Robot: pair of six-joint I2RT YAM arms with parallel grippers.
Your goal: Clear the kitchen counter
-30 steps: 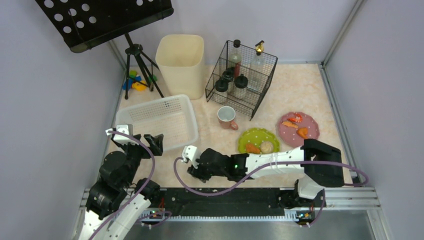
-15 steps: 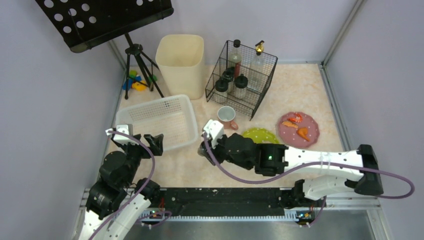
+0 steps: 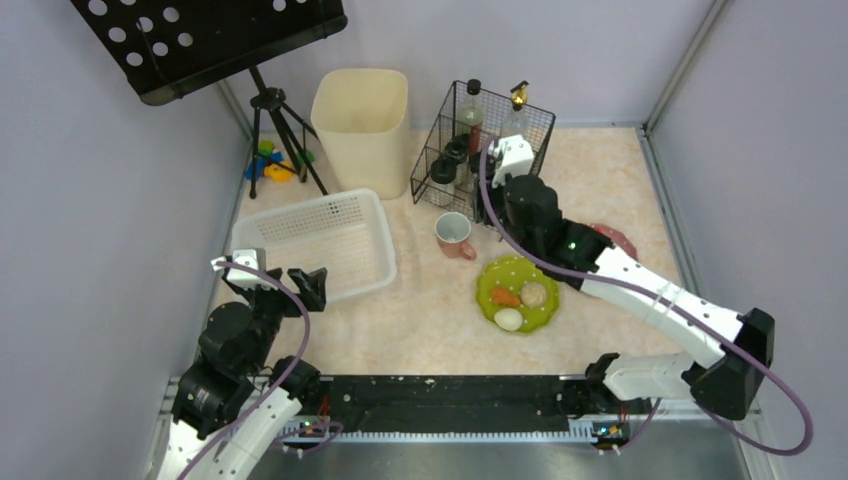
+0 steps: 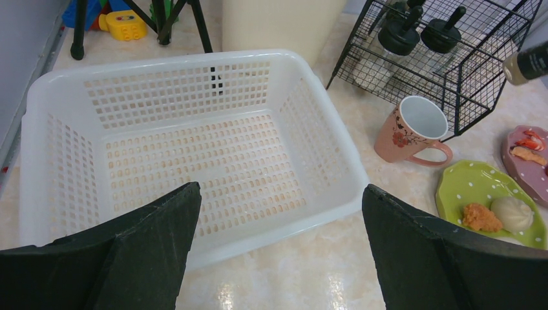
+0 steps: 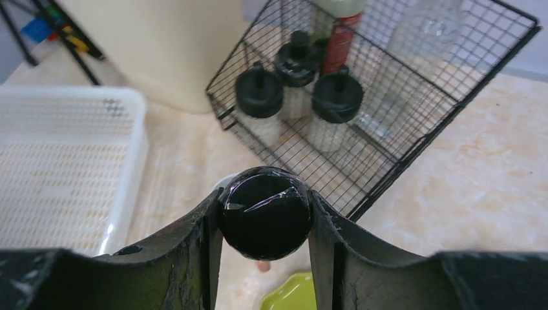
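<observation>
The small black-topped jar goes outward with my right gripper next, then down into the rack's empty front gap beside the foremost black-lidded jar, and my gripper releases it there.
The kitchen counter (image 3: 430, 320) is a glossy beige marble surface. My right gripper (image 5: 265, 213) is shut on the round black cap of a bottle (image 5: 265, 223), seen from above. The left wrist view shows that bottle (image 4: 526, 62) hanging next to the black wire rack (image 4: 465, 48). Seen from above, my right gripper (image 3: 500, 185) hovers at the rack's front side (image 3: 530, 130), behind and to the right of the pink mug (image 3: 453, 233). My left gripper (image 4: 281, 200) stands wide open and empty over the near rim of the white basket (image 4: 194, 148).
The rack holds several bottles and black-lidded jars (image 5: 336, 97). A cream bin (image 3: 362, 115) stands behind the basket. A green plate (image 3: 490, 285) carries food and an egg (image 3: 508, 319). A pink plate (image 3: 612, 237) lies partly under my right arm. A black tripod (image 3: 275, 130) stands at back left.
My right arm has swung from the counter's front, left of centre, back and right to the wire rack, uncovering the green plate. The left arm has not moved.
</observation>
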